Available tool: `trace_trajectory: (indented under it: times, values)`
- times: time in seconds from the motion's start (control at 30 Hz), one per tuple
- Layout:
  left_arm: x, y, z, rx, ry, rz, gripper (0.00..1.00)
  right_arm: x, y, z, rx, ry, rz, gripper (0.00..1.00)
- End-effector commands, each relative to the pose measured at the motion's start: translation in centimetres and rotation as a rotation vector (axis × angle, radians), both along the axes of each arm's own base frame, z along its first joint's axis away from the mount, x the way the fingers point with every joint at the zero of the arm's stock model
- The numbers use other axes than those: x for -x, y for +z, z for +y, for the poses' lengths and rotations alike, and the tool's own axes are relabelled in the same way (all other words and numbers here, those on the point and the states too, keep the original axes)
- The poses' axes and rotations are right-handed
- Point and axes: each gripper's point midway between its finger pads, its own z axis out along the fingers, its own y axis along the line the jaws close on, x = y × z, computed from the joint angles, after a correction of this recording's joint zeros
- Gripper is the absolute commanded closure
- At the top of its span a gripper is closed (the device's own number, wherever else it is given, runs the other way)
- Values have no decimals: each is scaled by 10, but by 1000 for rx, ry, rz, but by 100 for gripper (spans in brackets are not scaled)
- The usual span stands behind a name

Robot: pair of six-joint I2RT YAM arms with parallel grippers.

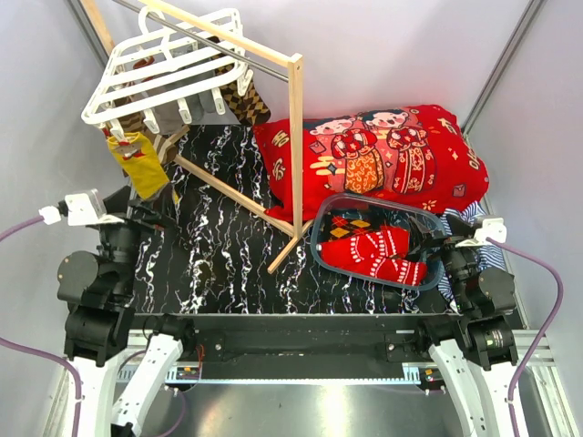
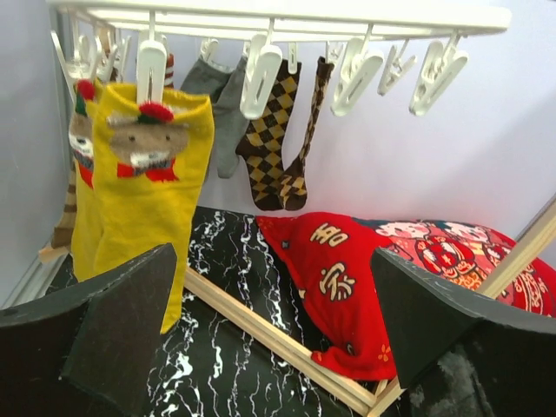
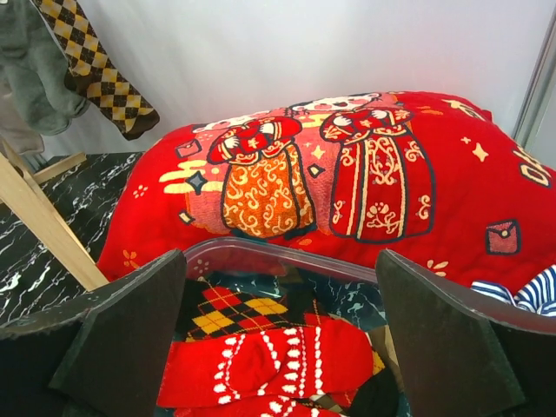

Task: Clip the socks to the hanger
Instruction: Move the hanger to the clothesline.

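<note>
The empty clip beside the yellow sock hangs above and outward of the left gripper, so the robot will raise that gripper and move it outward to the clip.
The white hanger (image 1: pixel 173 64) hangs from the wooden rack at the back left, its clips (image 2: pixel 261 82) dangling. A mustard yellow sock (image 2: pixel 148 182) and brown diamond-patterned socks (image 2: pixel 274 130) are clipped to it, with grey ones between. More socks lie in a clear bin (image 1: pixel 319 246) at the right: red ones with white marks (image 3: pixel 278 360) over a red-black-yellow argyle one (image 3: pixel 226 308). My left gripper (image 2: pixel 274 287) stands open and empty, low in front of the yellow sock (image 1: pixel 137 159). My right gripper (image 3: pixel 280 269) stands open and empty at the bin's near right side.
A big red cartoon-figure pillow (image 1: pixel 383 150) lies behind the bin. The bare-wood rack (image 1: pixel 296 137) has a post and floor bars (image 2: pixel 278 343) crossing the black marbled table (image 1: pixel 228 264). A blue-white striped cloth (image 3: pixel 530 291) lies at the far right.
</note>
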Motion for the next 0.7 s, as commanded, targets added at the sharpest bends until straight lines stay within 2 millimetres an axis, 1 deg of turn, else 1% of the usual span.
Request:
trace_trajectory:
  times: [0.0, 0.03, 0.07, 0.1, 0.13, 0.17, 0.2, 0.23, 0.27, 0.3, 0.33, 0.4, 0.43, 0.47, 0.5, 0.53, 0.63, 0.67]
  values:
    - [-7, 33, 6, -11, 40, -30, 1, 6, 19, 3, -20, 23, -49, 0]
    - [-15, 30, 6, -14, 49, -8, 1, 6, 18, 4, -21, 25, -47, 0]
    - [-14, 39, 6, -8, 52, -18, 1, 5, 17, 4, -20, 25, -42, 0]
    - [-18, 40, 6, -7, 54, -12, 1, 5, 17, 4, -21, 27, -42, 0]
    - [-26, 39, 5, -10, 55, 8, 1, 3, 16, 5, -19, 26, -36, 0]
    - [-27, 48, 5, -5, 56, -4, 1, 2, 15, 7, -18, 35, -33, 0]
    - [-30, 51, 5, -7, 60, -1, 1, 1, 14, 7, -19, 39, -29, 0]
    - [-39, 49, 4, -8, 68, 20, 1, -1, 13, 7, -16, 37, -21, 0]
    - [-43, 51, 5, -5, 75, 25, 1, -1, 12, 13, -10, 69, -16, 0]
    - [-43, 60, 6, -1, 84, 13, 1, -2, 12, 14, -10, 75, -11, 0]
    - [-53, 58, 9, -1, 108, 34, 2, -4, 9, 16, -9, 81, 1, 0]
    - [-56, 70, 14, 0, 142, 25, 3, -5, 9, 18, -8, 94, 6, 0]
    - [-64, 69, 14, -5, 150, 39, 5, -5, 9, 19, -8, 95, 7, 0]
    - [-67, 72, 15, -6, 158, 41, 6, -5, 9, 19, -6, 97, 6, 0]
    - [-68, 78, 18, -10, 178, 32, 7, -5, 10, 19, -7, 95, 3, 0]
    - [-76, 76, 18, -18, 188, 49, 9, -6, 9, 18, -4, 89, 5, 0]
    - [-86, 79, 25, -33, 239, 65, 16, -7, 9, 16, 0, 79, 3, 0]
    - [-88, 81, 27, -37, 249, 67, 20, -7, 9, 15, 3, 75, 4, 0]
